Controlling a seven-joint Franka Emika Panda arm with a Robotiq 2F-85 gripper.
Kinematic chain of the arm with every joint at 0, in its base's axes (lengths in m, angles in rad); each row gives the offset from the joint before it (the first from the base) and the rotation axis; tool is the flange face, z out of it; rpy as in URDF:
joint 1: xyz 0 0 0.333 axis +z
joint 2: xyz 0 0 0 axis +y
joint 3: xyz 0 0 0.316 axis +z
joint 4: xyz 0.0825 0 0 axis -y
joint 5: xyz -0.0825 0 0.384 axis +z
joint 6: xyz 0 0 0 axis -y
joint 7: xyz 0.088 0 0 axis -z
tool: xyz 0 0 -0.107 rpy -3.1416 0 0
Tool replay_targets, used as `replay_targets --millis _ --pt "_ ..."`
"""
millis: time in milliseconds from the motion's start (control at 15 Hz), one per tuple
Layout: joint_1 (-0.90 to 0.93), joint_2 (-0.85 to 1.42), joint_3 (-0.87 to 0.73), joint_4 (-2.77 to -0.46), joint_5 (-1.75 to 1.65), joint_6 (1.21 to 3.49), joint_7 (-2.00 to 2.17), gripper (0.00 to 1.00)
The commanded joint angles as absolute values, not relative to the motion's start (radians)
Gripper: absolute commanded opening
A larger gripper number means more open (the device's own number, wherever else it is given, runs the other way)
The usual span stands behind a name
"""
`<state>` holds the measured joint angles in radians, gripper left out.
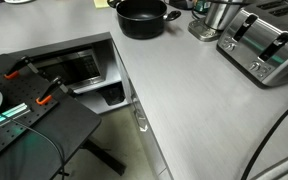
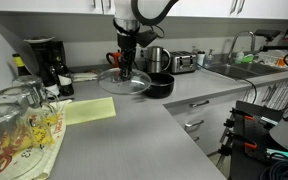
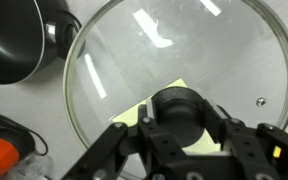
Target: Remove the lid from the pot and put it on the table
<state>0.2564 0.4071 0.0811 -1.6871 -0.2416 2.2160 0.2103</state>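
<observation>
The bare tabletop beside the pot is clear below the knob, so my gripper needs to move down and back past the yellow-green sheet to release the knob.
The glass lid [image 2: 124, 83] with a thin metal rim hangs from my gripper [image 2: 125, 68], off the pot and beside it, well above the grey table [image 2: 134, 140]. In the wrist view my gripper [image 3: 179, 118] is shut on the lid's dark centre knob, with the glass [image 3: 124, 60] spread out below. The black pot [image 2: 161, 86] stands open next to the lid. It also shows in the wrist view [image 3: 19, 40] and uncovered in an exterior view [image 1: 142, 17]. There the table [image 1: 194, 85] shows, but the lid and gripper are out of frame.
A silver toaster [image 1: 264, 45] and a shiny steel vessel [image 1: 216, 18] stand near the pot. A yellow-green sheet [image 2: 89, 110] lies on the table under the lid's side. A coffee machine [image 2: 44, 60], glassware [image 2: 19, 125], a sink [image 2: 234, 68] and a black stand [image 1: 29, 110] are around.
</observation>
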Motion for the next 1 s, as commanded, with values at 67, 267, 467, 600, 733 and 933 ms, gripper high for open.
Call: replay_targets --millis 67,267,467,600,733,933 --pt "0.271 0.477 0.094 -1.654 -0.274 2.208 0.108 0.24" --pt "0.276 0.526 0.088 -1.663 -0.299 2.235 0.059 0.24" --pt "0.275 0.573 0.085 -1.667 -0.319 2.255 0.019 0.24" --pt "0.272 0.599 0.085 -1.67 -0.324 2.271 -0.003 0.24" --pt "0.268 0.622 0.087 -1.672 -0.321 2.284 -0.024 0.24" --pt "0.26 0.651 0.091 -1.672 -0.308 2.295 -0.051 0.24"
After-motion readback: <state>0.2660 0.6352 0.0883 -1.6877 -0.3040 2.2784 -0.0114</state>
